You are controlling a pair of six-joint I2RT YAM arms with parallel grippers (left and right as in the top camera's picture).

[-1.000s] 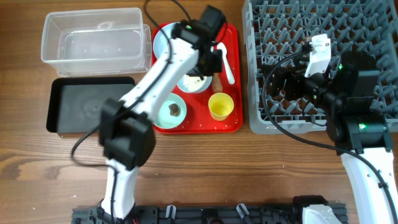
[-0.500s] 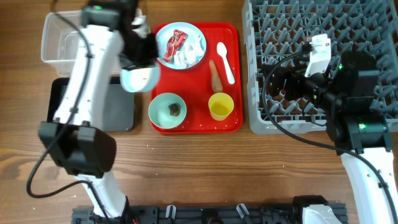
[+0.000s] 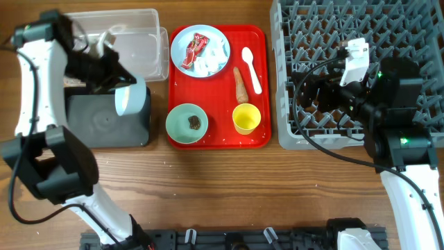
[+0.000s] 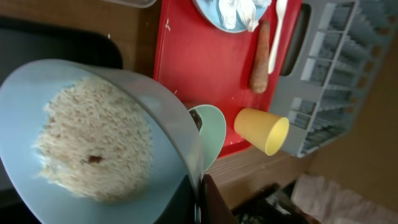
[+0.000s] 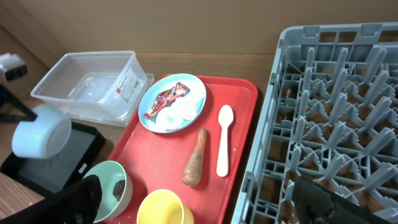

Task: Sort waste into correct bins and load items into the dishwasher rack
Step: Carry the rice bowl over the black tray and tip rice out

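Bare red tray (image 4: 214, 71) by the carrot lies to the right of my left gripper in the overhead view: I will dump the rice, cross, lower and release the bowl.
My left gripper (image 4: 200, 194) is shut on the rim of a pale blue bowl (image 3: 130, 100), which is tilted above the black tray (image 3: 104, 128). White rice-like crumbs (image 4: 93, 144) fill the bowl. On the red tray (image 3: 219, 135), the light-blue plate (image 3: 201, 48) holds the red wrapper (image 3: 193, 50) and white tissue (image 3: 213, 58). Beside it lie the white spoon (image 3: 251, 68) and carrot-like stick (image 3: 240, 83). The yellow cup (image 3: 246, 118) and a mint bowl (image 3: 187, 123) with a dark lump (image 3: 195, 123) stand in front. My right gripper (image 3: 305, 89) hangs open over the grey rack (image 3: 361, 42), empty.
The clear tub (image 3: 104, 42) stands behind the black tray, at the table's far left. The rack fills the right side, next to the red tray. Bare wooden table (image 3: 229, 187) runs along the front.
My left arm has carried the bowl of rice off the red tray and leftward, to above the black tray. The right arm has not moved.
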